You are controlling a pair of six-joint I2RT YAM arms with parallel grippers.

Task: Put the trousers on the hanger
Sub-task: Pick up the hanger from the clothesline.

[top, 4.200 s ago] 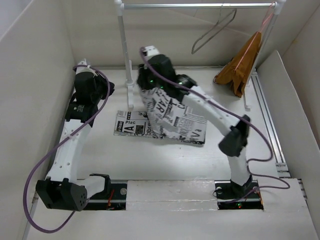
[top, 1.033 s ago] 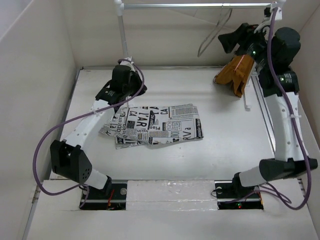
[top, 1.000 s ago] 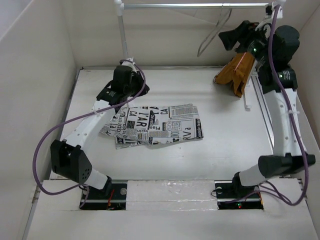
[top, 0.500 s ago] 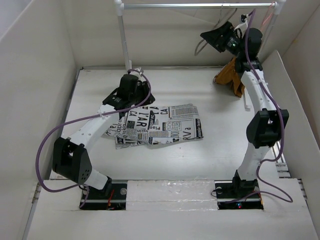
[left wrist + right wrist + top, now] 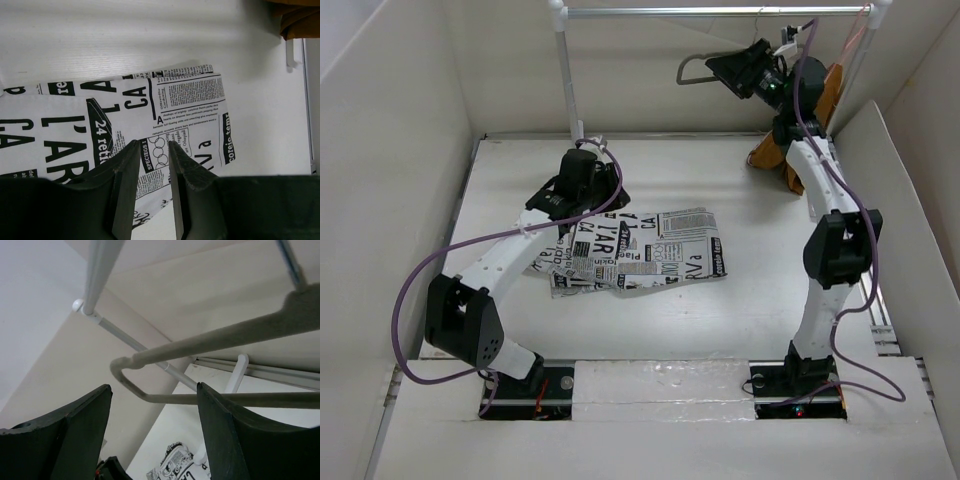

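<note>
I need to move my right gripper onto the grey hanger's upper bar (image 5: 706, 56) next, between the hanger's neck and its bent corner, because that bar runs just past the open fingers.
The trousers (image 5: 635, 250), white with black newsprint lettering, lie crumpled flat on the table's middle. They also fill the left wrist view (image 5: 150, 110). My left gripper (image 5: 588, 190) hovers over their left part; its jaws (image 5: 153, 145) stand a narrow gap apart with nothing between them. The grey wire hanger (image 5: 688, 70) hangs from the rail and is swung out to the left. My right gripper (image 5: 735, 68) is raised at it, wide open (image 5: 154, 390). The hanger's bent corner and bars (image 5: 150, 399) run just beyond the fingertips. Contact cannot be told.
A rail (image 5: 670, 12) on a white post (image 5: 568, 90) crosses the back. An orange-brown garment (image 5: 815, 110) on a pinkish hanger (image 5: 852, 38) hangs at the rail's right end, behind my right arm. High walls close in both sides.
My right gripper has moved right and up under the rail to the wire hanger, which has swung left and upward. My left gripper has settled over the trousers' left part; the trousers, held up by my right gripper before, now lie on the table.
</note>
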